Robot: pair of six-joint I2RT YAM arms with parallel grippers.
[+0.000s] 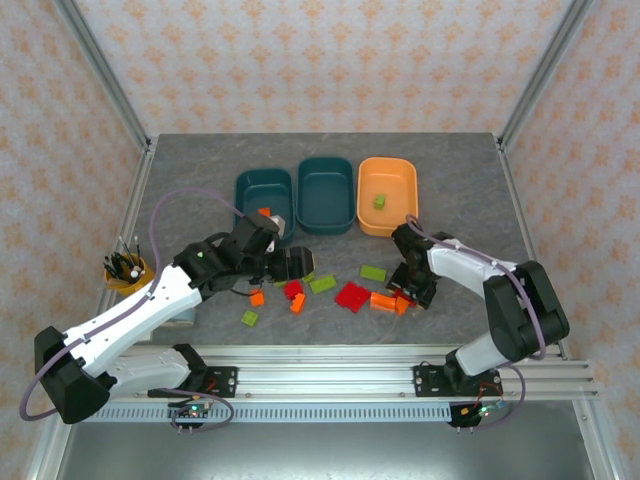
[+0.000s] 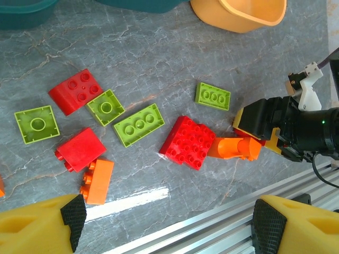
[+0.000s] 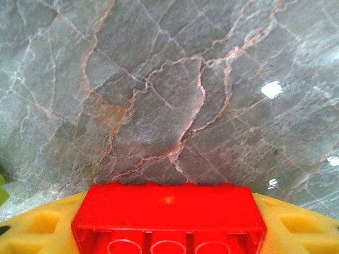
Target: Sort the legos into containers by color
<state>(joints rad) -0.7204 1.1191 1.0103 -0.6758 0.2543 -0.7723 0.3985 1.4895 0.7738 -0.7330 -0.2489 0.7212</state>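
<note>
The robot's right gripper should rise outward over the bottom of the second teal tub, then go down and release the red lego (image 3: pixel 168 214), since that tub is empty between the tubs holding orange and green.
Three tubs stand in a row at the back: a teal tub (image 1: pixel 263 190) holding an orange lego (image 1: pixel 265 212), a second teal tub (image 1: pixel 326 190), and an orange tub (image 1: pixel 388 178) holding a green lego (image 1: pixel 380 202). Loose legos lie mid-table: a large red plate (image 2: pixel 188 142), green bricks (image 2: pixel 139 124) and an orange brick (image 2: pixel 98 181). My left gripper (image 2: pixel 169 219) hangs open above the near edge of the pile, nothing between its fingers. My right gripper (image 3: pixel 168 225) is low over the table at the pile's right end, shut on a red lego (image 3: pixel 168 214).
An orange cup (image 1: pixel 128 272) of pens stands at the table's left edge. An aluminium rail (image 1: pixel 320 360) runs along the front. The right arm's black wrist (image 2: pixel 307 129) sits close to an orange lego (image 2: pixel 235 148).
</note>
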